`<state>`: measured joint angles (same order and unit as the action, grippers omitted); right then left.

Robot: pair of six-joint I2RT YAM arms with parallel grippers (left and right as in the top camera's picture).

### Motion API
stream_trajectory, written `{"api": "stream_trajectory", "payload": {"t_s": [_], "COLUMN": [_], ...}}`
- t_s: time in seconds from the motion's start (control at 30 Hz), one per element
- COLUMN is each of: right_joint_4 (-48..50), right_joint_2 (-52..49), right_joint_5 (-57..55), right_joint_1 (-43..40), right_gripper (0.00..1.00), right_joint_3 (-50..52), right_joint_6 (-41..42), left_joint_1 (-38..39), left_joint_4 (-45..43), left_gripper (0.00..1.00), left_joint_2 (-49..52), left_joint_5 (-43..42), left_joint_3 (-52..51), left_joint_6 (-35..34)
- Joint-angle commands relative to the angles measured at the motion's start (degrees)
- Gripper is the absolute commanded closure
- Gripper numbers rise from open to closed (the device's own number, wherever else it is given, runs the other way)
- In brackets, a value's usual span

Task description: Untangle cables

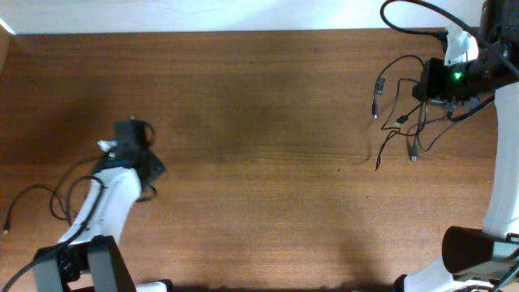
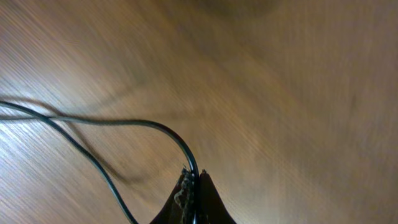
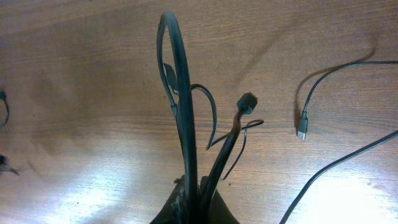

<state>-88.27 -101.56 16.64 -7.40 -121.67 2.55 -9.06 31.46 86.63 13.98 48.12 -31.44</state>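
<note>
My right gripper should move the tangled bunch across toward my left gripper before it opens.
Several thin black cables (image 1: 409, 122) hang in a tangle at the far right of the table, their plug ends dangling over the wood. My right gripper (image 3: 198, 190) is shut on a bunch of them; a thick loop (image 3: 177, 74) and a strand ending in a plug (image 3: 247, 102) rise from the jaws. Another cable's silvery plug (image 3: 302, 132) lies loose on the table to the right. At the left, my left gripper (image 2: 195, 179) is shut on a single thin cable (image 2: 124, 122) that curves away leftward. Its far end (image 1: 7, 229) rests near the left table edge.
The wooden table (image 1: 268, 162) stretches between the two arms. The left arm's white body (image 1: 109, 203) and base stand at the front left. The right arm (image 1: 503, 186) runs down the right edge, and its thick black supply cable (image 1: 413, 10) arcs over the back right corner.
</note>
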Motion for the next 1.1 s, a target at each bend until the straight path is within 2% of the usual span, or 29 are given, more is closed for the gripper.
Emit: {"api": "stream_trajectory", "payload": {"t_s": [0.0,0.07,0.1,0.17,0.2,0.3,0.33,0.37,0.4,0.53,0.57,0.73,0.8,0.83,0.97,1.07], "right_joint_4": [0.04,-0.11,-0.31,-0.42,-0.42,-0.42,-0.37,-0.26,-0.26,-0.26,-0.26,-0.26,-0.26,-0.26,-0.28,-0.22], "right_joint_2": [-0.2,-0.2,-0.2,-0.2,-0.2,-0.2,-0.2,-0.2,-0.2,-0.2,-0.2,-0.2,-0.2,-0.2,-0.2,-0.46], "right_joint_5": [0.72,0.7,0.7,0.7,0.7,0.7,0.7,0.7,0.7,0.7,0.7,0.7,0.72,0.72,1.4,2.45], "right_joint_1": [0.31,0.31,0.31,0.31,0.31,0.31,0.31,0.31,0.31,0.31,0.31,0.31,0.31,0.31,0.35,2.89], "right_gripper": [0.94,0.94,0.93,0.94,0.93,0.94,0.93,0.93,0.93,0.94,0.93,0.93,0.93,0.93,0.94,0.94], "right_joint_3": [-0.37,-0.37,-0.37,-0.37,-0.37,-0.37,-0.37,-0.37,-0.37,-0.37,-0.37,-0.37,-0.37,-0.37,-0.37,-0.37], "right_joint_6": [-0.61,-0.61,-0.63,-0.63,-0.63,-0.63,-0.63,-0.63,-0.63,-0.63,-0.63,-0.63,-0.63,-0.61,-0.24,-0.17], "left_joint_1": [-9.62,-15.21,-21.16,-26.82,-32.09,-38.38,-40.28,-41.05,-41.03,-40.59,-40.61,-40.59,-40.13,-38.99,-28.81,-18.18], "left_joint_4": [-2.03,-3.63,-5.35,-5.92,-5.68,-4.85,-4.85,-4.85,-4.85,-4.63,-4.13,-1.95,-2.08,-2.36,-2.49,-2.47], "left_gripper": [1.0,1.0,1.0,1.0,1.0,1.0,0.97,0.86,0.7,0.21,0.01,0.01,0.0,0.03,0.06,0.05], "left_joint_2": [-0.42,-0.42,-0.42,-0.42,-0.39,-0.39,-0.39,-0.39,-0.35,-0.33,-0.33,-0.33,-0.35,-0.37,-0.37,-0.37], "left_joint_5": [1.84,1.95,1.95,1.92,1.92,1.81,0.15,-2.47,-3.96,-5.68,-6.21,-7.78,-10.29,-12.39,-16.94,-24.63], "left_joint_3": [8.76,11.65,13.68,14.82,14.95,14.93,14.93,14.93,14.93,14.93,14.93,14.93,14.93,14.93,14.93,14.93], "left_joint_6": [1.57,1.57,1.55,1.55,1.55,1.51,1.51,1.51,1.51,1.51,1.51,1.55,1.95,4.04,7.93,10.34]}}
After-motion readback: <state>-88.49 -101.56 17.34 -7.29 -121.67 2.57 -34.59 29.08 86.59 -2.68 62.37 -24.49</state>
